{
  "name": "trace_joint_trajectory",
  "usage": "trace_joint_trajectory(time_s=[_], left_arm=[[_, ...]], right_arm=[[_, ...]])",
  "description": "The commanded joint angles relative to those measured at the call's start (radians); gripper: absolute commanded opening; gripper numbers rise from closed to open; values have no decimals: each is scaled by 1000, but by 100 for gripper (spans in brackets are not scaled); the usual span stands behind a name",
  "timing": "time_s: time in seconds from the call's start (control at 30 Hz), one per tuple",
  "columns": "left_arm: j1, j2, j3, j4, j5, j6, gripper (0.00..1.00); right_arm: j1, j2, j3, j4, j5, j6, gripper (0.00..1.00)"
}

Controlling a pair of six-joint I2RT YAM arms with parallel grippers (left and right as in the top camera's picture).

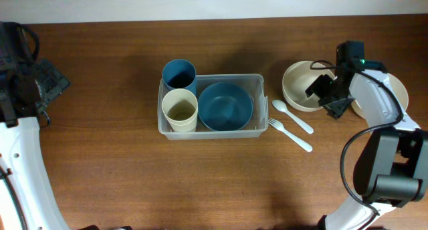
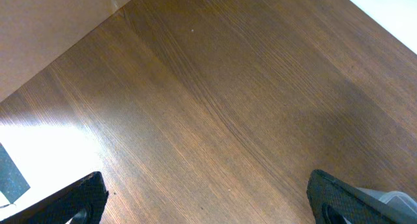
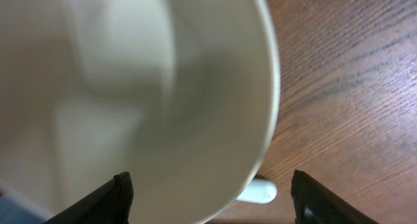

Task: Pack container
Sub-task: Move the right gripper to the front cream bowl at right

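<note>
I should next lower my right gripper over the near rim of the cream bowl and close there. Its open fingers are already on both sides of that rim, inside and outside.
The clear plastic container sits mid-table and holds a blue bowl, a cream cup and a blue cup. A cream bowl stands right of it and fills the right wrist view. My right gripper is open, its fingers straddling that bowl's rim, one over the inside and one outside. A white spoon and white fork lie between container and bowl. My left gripper is open and empty over bare wood at the far left.
A second cream bowl is partly hidden behind the right arm at the right edge. The spoon's end shows under the bowl rim in the right wrist view. The table's far edge runs along the top.
</note>
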Motion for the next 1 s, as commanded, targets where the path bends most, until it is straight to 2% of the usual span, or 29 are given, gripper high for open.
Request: trace_joint_trajectory(time_s=[0.0,0.27,0.37,0.63,0.97], left_arm=[[4,3,-2,-1,1,-13,100],[4,3,-2,-1,1,-13,100],[4,3,-2,-1,1,-13,100],[4,3,-2,-1,1,-13,100],[4,3,-2,-1,1,-13,100]], right_arm=[[-13,8,-71,45,5,10,70],[-13,8,-154,146,5,6,53],[-13,8,-168,170,5,6,41],[-13,8,-168,177,5,5,4],[-13,8,-168,184,14,-21,4]])
